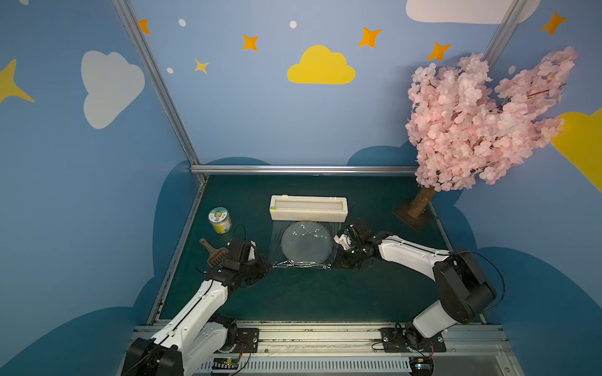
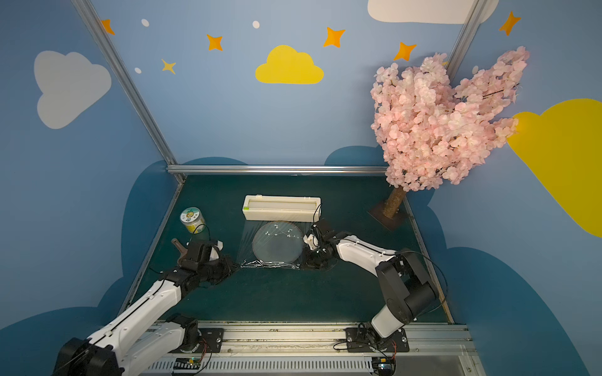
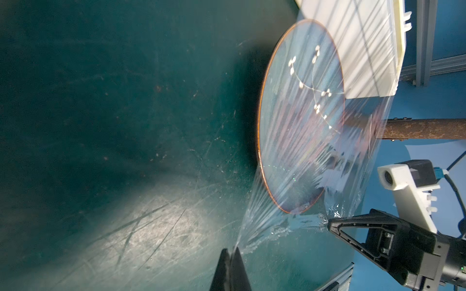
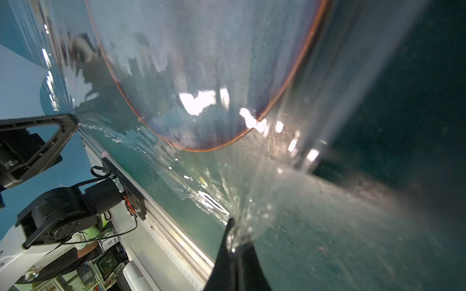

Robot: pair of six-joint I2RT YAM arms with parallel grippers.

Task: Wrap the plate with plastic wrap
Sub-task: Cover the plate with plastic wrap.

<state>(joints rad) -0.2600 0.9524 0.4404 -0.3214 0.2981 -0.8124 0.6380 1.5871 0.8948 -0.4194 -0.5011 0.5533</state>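
Observation:
Next, my right gripper comes down to the mat and releases the wrap's corner, since the taut film hangs above the green mat (image 1: 333, 260) (image 4: 281, 179) beside the plate's near rim.
The grey-blue plate (image 1: 306, 242) (image 2: 277, 242) lies flat on the green mat just in front of the dispenser box. The plastic wrap (image 1: 301, 265) (image 2: 270, 265) runs taut from the box over the plate to a crinkled near edge. My left gripper (image 1: 268, 265) (image 3: 230, 252) is shut on the wrap's near-left corner. My right gripper (image 1: 334, 263) (image 4: 235, 231) is shut on the near-right corner. In both wrist views the film (image 3: 264, 226) (image 4: 214, 181) fans from the pinched tips up over the plate's brown rim (image 3: 300, 121) (image 4: 201, 75).
The cream dispenser box (image 1: 308, 208) stands behind the plate. A yellow-labelled jar (image 1: 220, 220) and a brown scoop (image 1: 213, 252) sit at the left, close to my left wrist. A pink blossom tree (image 1: 482, 120) stands on its base (image 1: 412, 213) at the back right.

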